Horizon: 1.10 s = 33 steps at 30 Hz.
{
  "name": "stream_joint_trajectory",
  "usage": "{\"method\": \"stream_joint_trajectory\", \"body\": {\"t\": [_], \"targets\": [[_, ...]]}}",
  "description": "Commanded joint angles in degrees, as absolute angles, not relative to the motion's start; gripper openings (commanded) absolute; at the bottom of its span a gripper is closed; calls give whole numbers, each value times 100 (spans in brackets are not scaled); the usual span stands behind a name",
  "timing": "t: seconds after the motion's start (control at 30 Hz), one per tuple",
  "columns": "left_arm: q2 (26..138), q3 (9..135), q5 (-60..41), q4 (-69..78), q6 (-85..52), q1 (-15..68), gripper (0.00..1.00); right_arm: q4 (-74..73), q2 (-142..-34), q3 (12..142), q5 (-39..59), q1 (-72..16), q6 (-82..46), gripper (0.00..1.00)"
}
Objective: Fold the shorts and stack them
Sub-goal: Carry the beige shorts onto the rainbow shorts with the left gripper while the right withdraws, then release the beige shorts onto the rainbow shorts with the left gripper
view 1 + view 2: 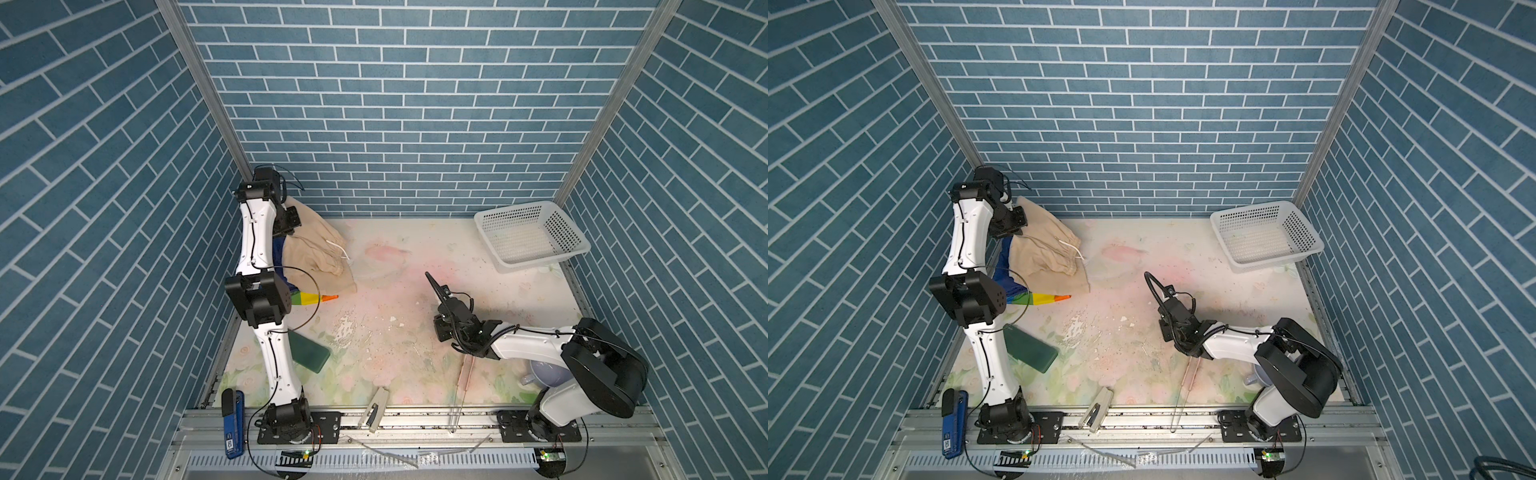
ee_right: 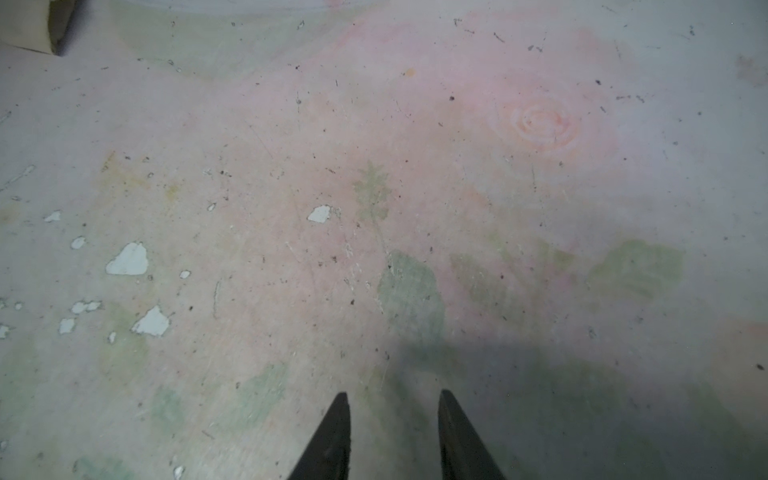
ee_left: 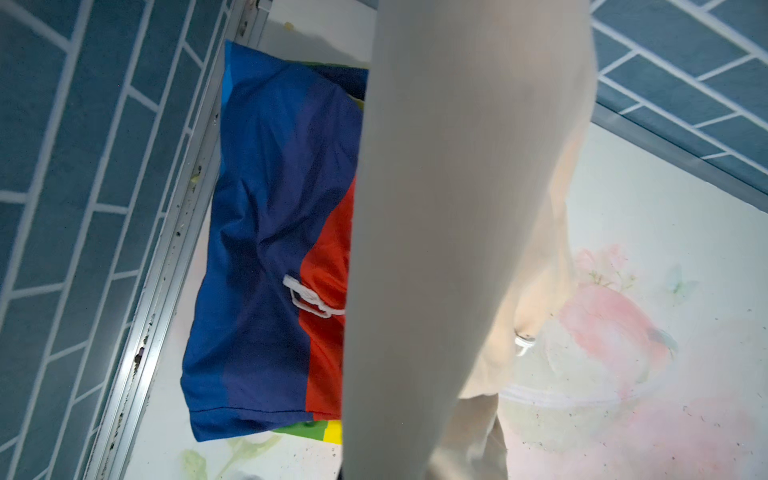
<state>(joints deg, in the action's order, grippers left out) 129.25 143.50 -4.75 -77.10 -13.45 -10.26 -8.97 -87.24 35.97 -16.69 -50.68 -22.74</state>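
Note:
The left gripper needs to ease well down over the striped shorts' blue side (image 1: 1002, 270) (image 3: 249, 240) next and release the beige shorts' back edge, since that uncovered blue cloth lies below the fingers.
The beige shorts (image 1: 322, 249) (image 1: 1050, 249) lie bunched at the back left, with their white drawstring (image 1: 338, 249) showing. They drape over the rainbow-striped shorts (image 1: 309, 298) (image 1: 1044, 298), of which a blue edge and a coloured tip stick out. My left gripper (image 1: 289, 218) (image 1: 1011, 220) is shut on the beige shorts' back edge and holds it up. In the left wrist view the beige cloth (image 3: 457, 208) hangs over the jaws and hides them, and the striped pair (image 3: 270, 249) lies flat beneath. My right gripper (image 1: 441, 330) (image 2: 392, 399) stands open over bare table, right of centre.
A white mesh basket (image 1: 561, 230) sits at the back right. A dark green block (image 1: 309, 353) lies by the left arm. Along the front edge are a blue tool (image 1: 232, 419), a stapler (image 1: 374, 409) and thin tongs (image 1: 465, 374). A lavender bowl (image 1: 544, 372) sits under the right arm.

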Motion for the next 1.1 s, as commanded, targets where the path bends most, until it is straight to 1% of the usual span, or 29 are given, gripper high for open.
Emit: {"method": "stream_joint_trajectory", "body": {"t": [0.0, 0.17, 0.3, 0.47, 0.5, 0.53, 0.57, 0.6, 0.7, 0.73, 0.77, 0.9, 0.97, 1.07], "targets": [[13194, 14312, -188, -7586, -1199, -1237, 4, -844, -8819, 3775, -1669, -5049, -2486, 36], [13671, 14221, -172, -7224, -1202, -1563, 4, -800, -8842, 3773, -1700, -5048, -2496, 36], [13933, 14210, -48, -6956, -1125, -1642, 11, -762, -8902, 3820, -1742, -5053, -2513, 36], [14256, 14133, 152, -6848, -1082, -1652, 17, -645, -9059, 3990, -1767, -5047, -2539, 35], [14303, 14071, 190, -6808, -1064, -1656, 21, -625, -9078, 4022, -1766, -5045, -2540, 35], [14341, 14002, 216, -6775, -1063, -1661, 28, -601, -9092, 4048, -1767, -5053, -2531, 35], [14367, 13942, 264, -6753, -1065, -1656, 37, -590, -9102, 4062, -1775, -5054, -2531, 35], [14377, 13872, 296, -6726, -1063, -1660, 50, -605, -9099, 4064, -1775, -5047, -2524, 35], [14180, 13580, 369, -6593, -1140, -1661, 68, -633, -9084, 4095, -1792, -5051, -2496, 36], [14052, 13453, 426, -6541, -1191, -1658, 93, -635, -9086, 4108, -1795, -5047, -2488, 36], [13930, 13362, 478, -6510, -1237, -1661, 99, -627, -9086, 4132, -1796, -5055, -2474, 36], [13307, 13069, 589, -6484, -1379, -1652, 100, -557, -8994, 4210, -1832, -5049, -2413, 38], [12913, 12847, 622, -6466, -1445, -1626, 100, -544, -8844, 4211, -1903, -5053, -2329, 41], [12079, 12187, 720, -6209, -1533, -1496, 100, -422, -8497, 4221, -2106, -5049, -2136, 50]]}}
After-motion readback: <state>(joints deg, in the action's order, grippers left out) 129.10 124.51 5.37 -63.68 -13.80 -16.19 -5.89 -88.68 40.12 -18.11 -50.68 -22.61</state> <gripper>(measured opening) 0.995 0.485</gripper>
